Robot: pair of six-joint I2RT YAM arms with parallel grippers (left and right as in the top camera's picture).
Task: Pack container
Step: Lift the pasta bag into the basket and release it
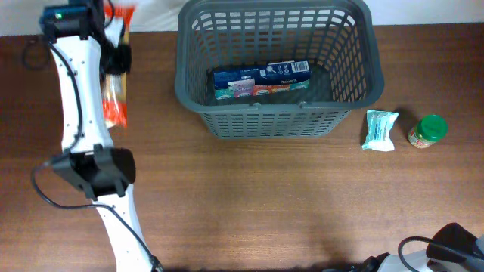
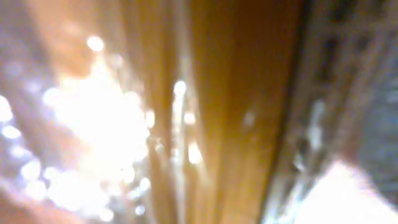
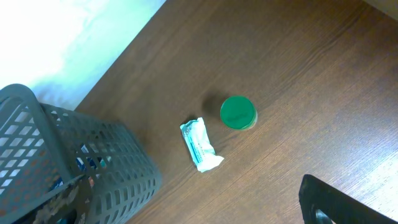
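Observation:
The container [image 1: 272,121] is to my left gripper's right in the overhead view, so next my left gripper should carry the packet across and down, releasing it beside the blue box [image 1: 261,79].
The dark grey slotted container [image 1: 272,121] stands at the back middle of the table and holds a blue box [image 1: 261,79]; it also shows in the right wrist view [image 3: 112,168]. My left gripper [image 1: 117,57] is at the far left, holding up a long orange packet [image 1: 113,109] by its middle. The left wrist view is a blur filled by that orange-yellow packet [image 2: 205,112], and its fingers do not show. Of my right gripper only a dark part [image 3: 329,199] shows, at the front right and away from everything.
A white and teal wrapped packet [image 1: 380,130] [image 3: 200,145] and a jar with a green lid [image 1: 429,131] [image 3: 238,112] lie on the brown table to the right of the container. White cloth lies past the table's far edge.

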